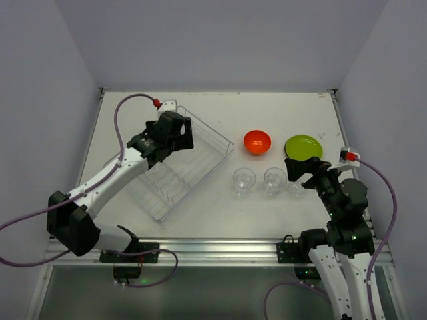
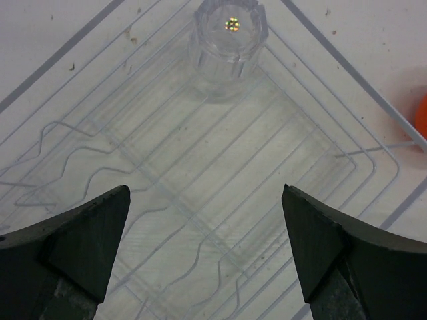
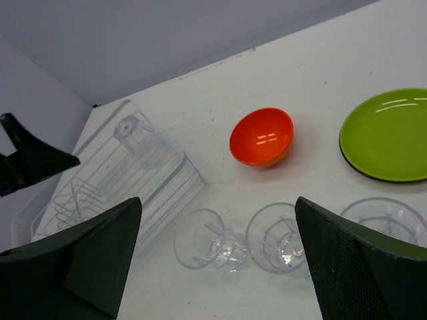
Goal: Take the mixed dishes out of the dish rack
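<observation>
I will move my left gripper outward to the clear tumbler next, because the tumbler is below and outward. I will lower my open fingers around its upturned base (image 2: 231, 27).
The see-through dish rack (image 1: 170, 193) lies left of centre, and one clear tumbler (image 2: 227, 47) stands upside down at its far end. My left gripper (image 2: 207, 227) hangs open over the rack floor, short of that tumbler. On the table sit the orange-red bowl (image 3: 261, 137), the lime-green plate (image 3: 387, 133) and three upright tumblers (image 3: 210, 240) (image 3: 280, 237) (image 3: 383, 223) in a row. My right gripper (image 3: 217, 220) is open above that row, holding nothing. From above, the right gripper (image 1: 300, 170) partly hides the rightmost tumbler.
Wavy wire ridges (image 2: 73, 153) run along the rack's inside. The bowl (image 1: 257, 142) and plate (image 1: 303, 147) sit side by side behind the tumblers (image 1: 243, 181). Side walls close in the table, and an aluminium rail (image 1: 213, 250) runs along its near edge.
</observation>
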Robot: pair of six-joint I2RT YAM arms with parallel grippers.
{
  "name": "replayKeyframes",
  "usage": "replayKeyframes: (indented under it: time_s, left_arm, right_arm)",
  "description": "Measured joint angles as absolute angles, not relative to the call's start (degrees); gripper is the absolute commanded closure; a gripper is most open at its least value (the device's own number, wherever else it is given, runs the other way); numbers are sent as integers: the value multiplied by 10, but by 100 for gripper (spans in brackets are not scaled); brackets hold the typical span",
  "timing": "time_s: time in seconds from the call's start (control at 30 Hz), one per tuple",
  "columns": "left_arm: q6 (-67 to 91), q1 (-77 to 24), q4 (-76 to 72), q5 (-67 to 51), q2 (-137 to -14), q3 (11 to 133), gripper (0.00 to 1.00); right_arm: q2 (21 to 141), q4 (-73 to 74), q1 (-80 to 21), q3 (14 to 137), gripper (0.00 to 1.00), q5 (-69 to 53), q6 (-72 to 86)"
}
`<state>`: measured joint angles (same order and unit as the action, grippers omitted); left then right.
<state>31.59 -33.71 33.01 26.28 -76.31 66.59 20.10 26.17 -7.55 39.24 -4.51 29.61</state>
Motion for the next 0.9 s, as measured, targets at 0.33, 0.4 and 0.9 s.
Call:
replayKeyframes:
  time_s: [0.33, 0.4, 0.9]
  left_arm:
    - [243, -258, 331, 179, -1025, 867, 0]
    - [238, -255, 340, 178, -1070, 908, 0]
    - [232, -220, 349, 162, -1202, 997, 17]
  right_arm:
    - [223, 235, -76, 375, 1, -89, 310]
    - [237, 232, -76, 374, 1, -103, 311]
    - [243, 213, -76, 371, 1, -156, 318]
